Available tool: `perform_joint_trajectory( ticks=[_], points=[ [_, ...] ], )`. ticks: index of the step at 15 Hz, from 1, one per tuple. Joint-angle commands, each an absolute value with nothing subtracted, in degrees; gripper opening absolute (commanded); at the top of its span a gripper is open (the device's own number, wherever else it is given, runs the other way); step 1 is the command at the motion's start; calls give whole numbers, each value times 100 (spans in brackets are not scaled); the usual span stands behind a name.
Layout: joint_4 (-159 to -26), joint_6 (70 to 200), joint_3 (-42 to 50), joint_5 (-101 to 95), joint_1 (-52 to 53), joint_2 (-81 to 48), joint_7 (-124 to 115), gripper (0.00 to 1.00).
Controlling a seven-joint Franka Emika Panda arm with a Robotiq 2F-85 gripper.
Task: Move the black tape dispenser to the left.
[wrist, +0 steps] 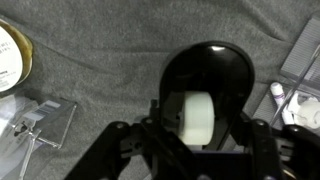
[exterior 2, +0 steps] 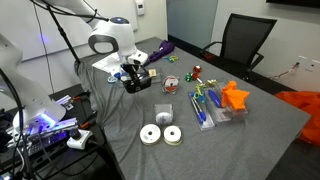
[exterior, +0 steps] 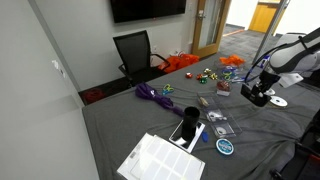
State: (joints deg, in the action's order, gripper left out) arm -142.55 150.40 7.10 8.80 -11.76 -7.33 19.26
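Observation:
My gripper needs to go down next onto the bare grey cloth [exterior 2: 141,102] beneath it and let go of the black tape dispenser [exterior 2: 137,84] there, because that spot is clear of other things.
The black tape dispenser [wrist: 210,62] fills the middle of the wrist view, with a white tape roll showing inside it. My gripper [wrist: 205,128] has a finger on each side of it and looks shut on it. In both exterior views the gripper [exterior: 258,90] [exterior 2: 132,78] points down with the black tape dispenser [exterior: 257,98] [exterior 2: 137,84] in its fingers, well above the grey cloth. It is not touching the cloth.
An upright black cylinder [exterior: 185,128], a blue-rimmed disc [exterior: 226,147] and white papers [exterior: 160,160] are near the front. Two tape rolls [exterior 2: 161,135], clear packages [exterior 2: 205,108], an orange thing [exterior 2: 235,96] and a purple thing [exterior 2: 160,50] lie around. A black chair [exterior 2: 245,40] stands behind the table.

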Motion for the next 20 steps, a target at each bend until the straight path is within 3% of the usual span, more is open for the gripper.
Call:
perform_joint_trajectory(
  ticks=[1, 15, 16, 20],
  points=[
    [-13973, 14931, 706, 885, -1058, -996, 1179, 40],
    [-13474, 15591, 964, 271, -800, -2455, -416, 40],
    [-13476, 15580, 999, 209, -772, -2476, -446, 90],
    [-13672, 15255, 1008, -80, -1022, -2053, 206, 100]
  ],
)
